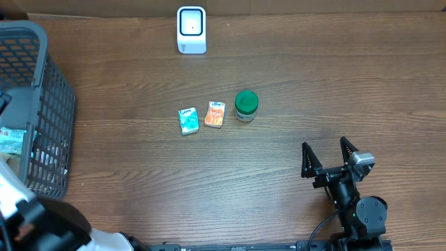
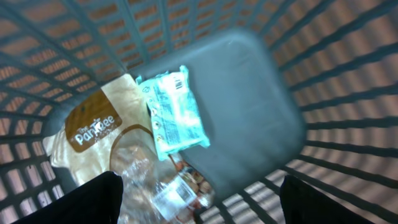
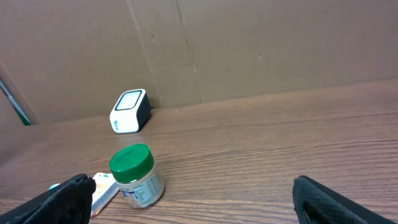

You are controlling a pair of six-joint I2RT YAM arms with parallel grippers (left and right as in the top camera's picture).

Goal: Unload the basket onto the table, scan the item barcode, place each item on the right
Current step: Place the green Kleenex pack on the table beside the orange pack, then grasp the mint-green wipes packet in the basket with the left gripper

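Next, my left gripper will lower its open fingers around the teal packet's lower end (image 1: 21,142) (image 2: 183,144) below it, leaving the barcode at the packet's other end uncovered.
The white barcode scanner (image 1: 191,30) stands at the table's far edge; the right wrist view shows the scanner (image 3: 129,111) too. A teal packet (image 1: 189,120), an orange packet (image 1: 215,114) and a green-lidded jar (image 1: 246,107) lie mid-table. My left gripper (image 2: 199,211) is open inside the grey basket (image 1: 49,104), above another teal packet (image 2: 177,112), a brown-and-white bag (image 2: 93,127) and a clear wrapped packet (image 2: 177,193) with a barcode label. Nothing is between its fingers. My right gripper (image 1: 325,146) is open near the front right, pointing toward the table's far edge.
The basket's mesh walls (image 2: 348,74) surround the left gripper on all sides. The left arm's white body (image 1: 14,202) sits at the table's front-left corner. A cardboard wall (image 3: 249,43) backs the table behind the scanner.
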